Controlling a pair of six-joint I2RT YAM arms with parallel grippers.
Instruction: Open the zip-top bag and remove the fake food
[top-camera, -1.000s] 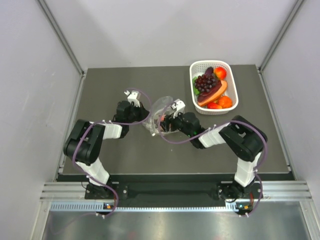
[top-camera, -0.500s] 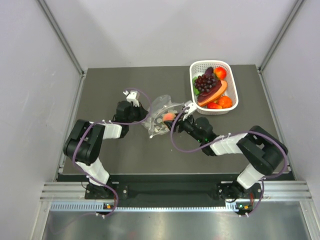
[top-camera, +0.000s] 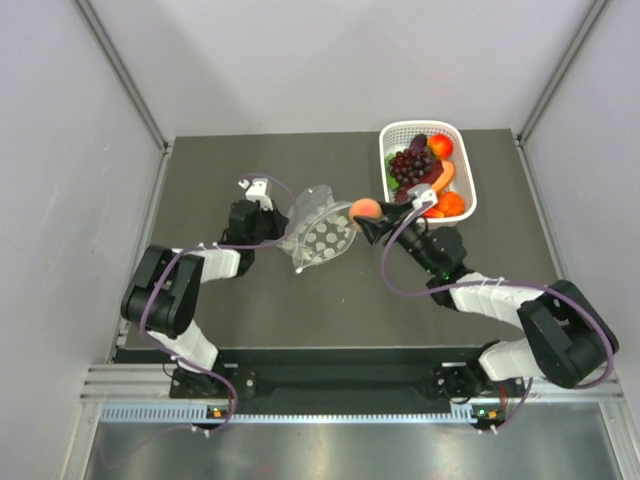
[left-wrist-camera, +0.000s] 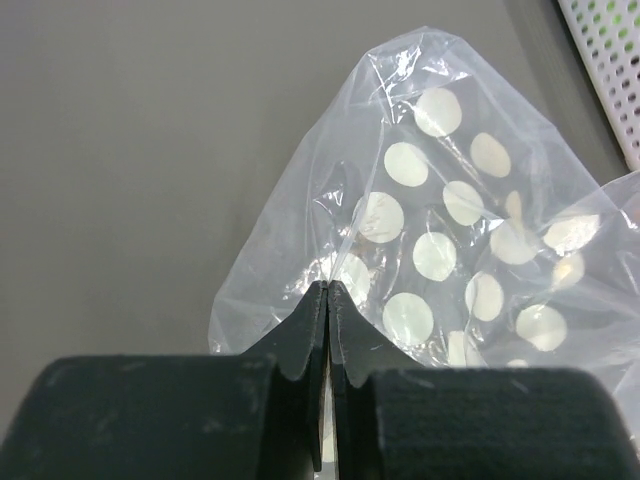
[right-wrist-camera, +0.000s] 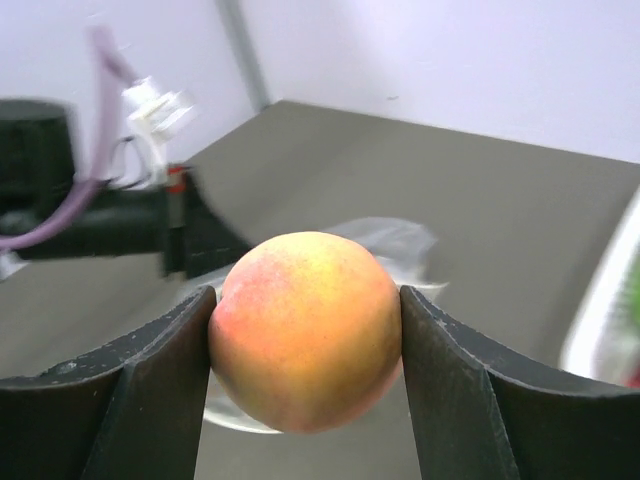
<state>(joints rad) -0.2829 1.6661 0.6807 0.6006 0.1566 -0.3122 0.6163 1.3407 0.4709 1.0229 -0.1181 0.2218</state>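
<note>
My right gripper turns the peach-orange fruit (right-wrist-camera: 305, 328) toward the basket next, then moves it outward over the food inside to release it.
The clear zip-top bag (top-camera: 318, 233) with white dots lies near the middle of the table. My left gripper (left-wrist-camera: 328, 288) is shut on the bag's edge (left-wrist-camera: 440, 230), its jaws pinched tight on the plastic. To the right, my right gripper (top-camera: 364, 212) is shut on a round peach-orange fruit (right-wrist-camera: 305, 328), held clear of the bag and above the table. The fruit fills the gap between both fingers (right-wrist-camera: 165, 370). In the right wrist view the bag (right-wrist-camera: 385, 240) shows blurred behind the fruit. More fake food, grapes (top-camera: 409, 164) and red-orange fruits (top-camera: 449, 203), lies in the basket.
A white lattice basket (top-camera: 463, 180) stands at the back right of the dark table, just right of my right gripper. Grey walls close in the left, back and right sides. The left arm (top-camera: 190, 270) reaches along the table's left half.
My right gripper has pulled out of the bag with the peach-orange fruit and moved right toward the basket. The left gripper kept its pinch on the bag, which shifted slightly.
</note>
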